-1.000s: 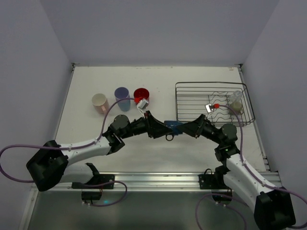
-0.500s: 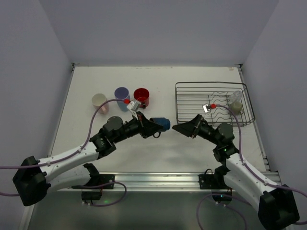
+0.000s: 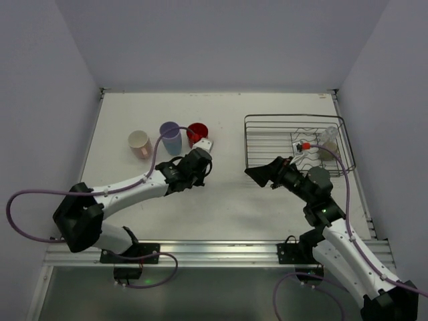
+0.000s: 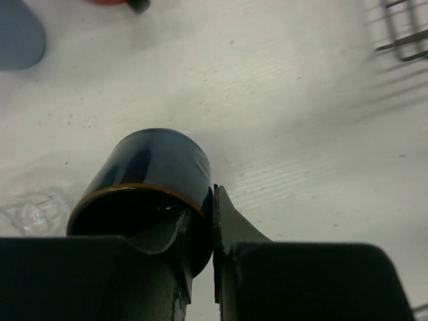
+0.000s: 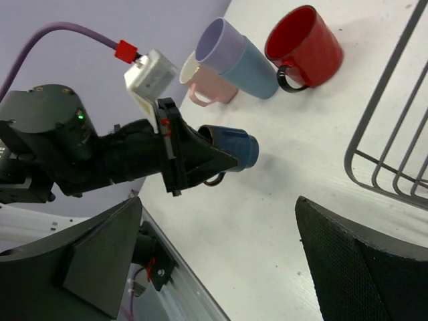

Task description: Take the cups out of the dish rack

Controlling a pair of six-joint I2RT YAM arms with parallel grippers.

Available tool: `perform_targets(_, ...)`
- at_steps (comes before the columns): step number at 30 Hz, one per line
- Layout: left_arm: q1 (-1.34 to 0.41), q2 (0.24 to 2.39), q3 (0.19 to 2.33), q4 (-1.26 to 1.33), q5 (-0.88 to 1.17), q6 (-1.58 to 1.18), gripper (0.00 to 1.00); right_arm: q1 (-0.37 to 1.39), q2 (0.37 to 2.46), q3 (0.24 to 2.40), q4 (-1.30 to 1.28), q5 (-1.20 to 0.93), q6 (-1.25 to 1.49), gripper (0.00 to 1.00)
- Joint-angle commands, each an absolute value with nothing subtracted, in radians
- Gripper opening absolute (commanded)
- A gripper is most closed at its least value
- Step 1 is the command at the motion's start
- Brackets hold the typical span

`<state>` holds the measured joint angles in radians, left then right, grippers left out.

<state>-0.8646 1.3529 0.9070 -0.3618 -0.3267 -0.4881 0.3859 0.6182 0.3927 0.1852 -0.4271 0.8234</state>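
Note:
I should next lower the cup [image 4: 150, 175] in my left gripper onto the bare tabletop by the red mug and let go of the cup's rim, as that spot is below the gripper.
My left gripper [image 4: 200, 208] is shut on the rim of the dark navy cup [image 4: 150, 175], one finger inside and one outside. The cup [image 5: 232, 148] is held roughly upright just above the table, in front of the red mug [image 3: 197, 132]. In the top view the left gripper [image 3: 199, 166] covers it. My right gripper [image 5: 224, 264] is open and holds nothing, between the cup and the dish rack [image 3: 257, 142]. A clear glass [image 3: 328, 143] stands in the rack's right end.
A pink mug [image 3: 139, 142], a lavender-and-blue tumbler [image 3: 170, 137] and the red mug [image 5: 304, 45] stand in a row at the back left. The rack's wire side [image 5: 391, 144] lies close on the right gripper's right.
The two grippers met at the navy cup a second ago. The left shut on it and carried it left toward the red mug. The right opened and drew back toward the rack.

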Motion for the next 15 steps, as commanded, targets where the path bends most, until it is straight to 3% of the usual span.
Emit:
perform_targets(1, -0.864, 1.449, 0.986, -0.445, -0.48, -0.43, 0.0, 0.387, 0.63, 0.428, 0.124, -0.391, 0.753, 0.99)
perform_targets(13, -0.809, 1.582, 1.028, -0.411, -0.43, -0.393, 0.0, 0.387, 0.623, 0.396, 0.12, -0.388, 0.735, 0.99)
perform_targets(15, -0.799, 1.586, 1.026, -0.407, -0.42, -0.391, 0.07, 0.387, 0.623, 0.397, 0.112, -0.387, 0.732, 0.99)
